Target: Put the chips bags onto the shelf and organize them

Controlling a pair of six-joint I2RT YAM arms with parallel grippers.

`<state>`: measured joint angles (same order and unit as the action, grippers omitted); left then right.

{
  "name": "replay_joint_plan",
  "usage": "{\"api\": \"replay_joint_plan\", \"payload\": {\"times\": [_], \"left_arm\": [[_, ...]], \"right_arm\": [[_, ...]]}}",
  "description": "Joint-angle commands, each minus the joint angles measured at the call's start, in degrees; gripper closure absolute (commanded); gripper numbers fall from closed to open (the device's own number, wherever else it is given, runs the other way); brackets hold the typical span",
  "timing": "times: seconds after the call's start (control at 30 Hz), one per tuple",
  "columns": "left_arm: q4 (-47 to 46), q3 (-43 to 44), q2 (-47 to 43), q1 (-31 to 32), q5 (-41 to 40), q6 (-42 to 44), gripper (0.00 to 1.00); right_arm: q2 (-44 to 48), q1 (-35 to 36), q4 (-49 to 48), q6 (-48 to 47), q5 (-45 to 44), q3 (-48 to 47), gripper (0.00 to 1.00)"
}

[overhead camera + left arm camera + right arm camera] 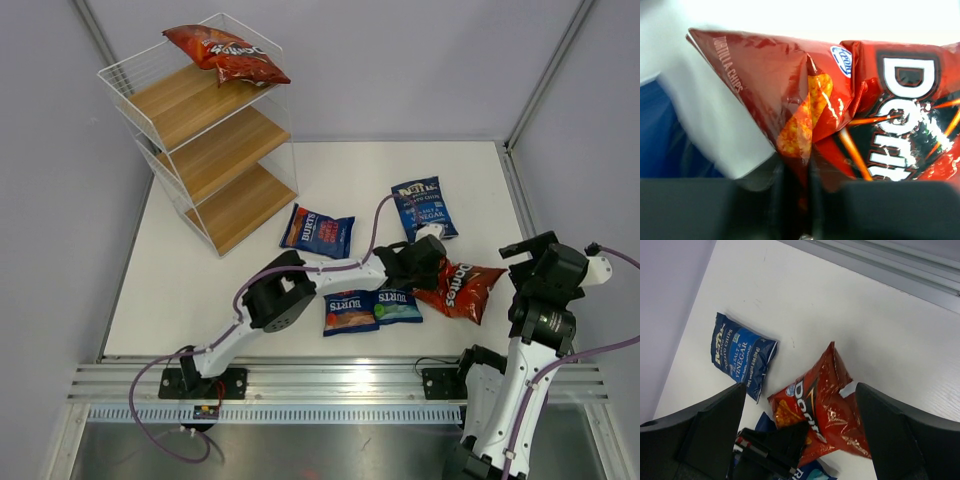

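Left of my right gripper in the top view lies the Doritos bag's free edge (490, 293) (852, 399), so I need to move that way onto it, my left gripper holding the other edge.
A red Doritos bag (462, 290) lies on the white table right of centre. My left gripper (425, 270) is shut on its left edge; in the left wrist view the jaws (796, 200) pinch the bag's (840, 110) crumpled corner. My right gripper (530, 250) is open and empty, held above the table to the bag's right; its wrist view (801, 390) looks down on the Doritos bag (830, 410). A second red Doritos bag (226, 54) lies on top of the white wire shelf (185, 100) at the far left.
A blue Kettle bag (424, 207) lies just behind my left gripper. One Burts bag (318, 231) lies near the shelf's foot. Two more Burts bags (350, 312) (398, 306) lie under the left forearm. The shelf's lower two boards hold nothing.
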<state>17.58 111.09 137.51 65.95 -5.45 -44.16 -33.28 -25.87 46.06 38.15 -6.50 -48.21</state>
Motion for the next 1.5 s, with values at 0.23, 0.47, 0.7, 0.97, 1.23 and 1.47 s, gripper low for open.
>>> {"api": "replay_joint_plan", "payload": {"times": [0.23,0.47,0.7,0.97,1.23,1.47], "left_arm": [[-15.82,-24.15,-29.73,-4.77,2.37,-1.19,1.0],[-17.23,-32.07,-47.15,-10.84,5.01,1.88,1.0],[-18.62,-35.93,-59.53,-13.75,9.14,4.34,1.0],[-31.2,-45.78,-76.67,-13.83,13.79,6.36,1.0],[-50.54,-55.98,-83.02,-13.75,18.19,7.95,1.0],[-58.01,-56.33,-79.16,-13.75,26.36,7.51,1.0]], "right_arm": [[-1.87,1.52,-7.56,-7.72,15.18,-3.73,0.01],[-6.89,5.91,-10.46,-12.23,37.04,-11.47,0.01],[-7.68,8.55,-46.68,15.57,68.45,-1.92,0.01],[-13.74,20.58,-70.66,36.28,68.99,0.04,0.01],[-15.24,27.78,-80.65,46.73,67.15,0.21,0.01],[-16.47,36.22,-94.32,57.3,65.57,-0.04,0.01]]}}
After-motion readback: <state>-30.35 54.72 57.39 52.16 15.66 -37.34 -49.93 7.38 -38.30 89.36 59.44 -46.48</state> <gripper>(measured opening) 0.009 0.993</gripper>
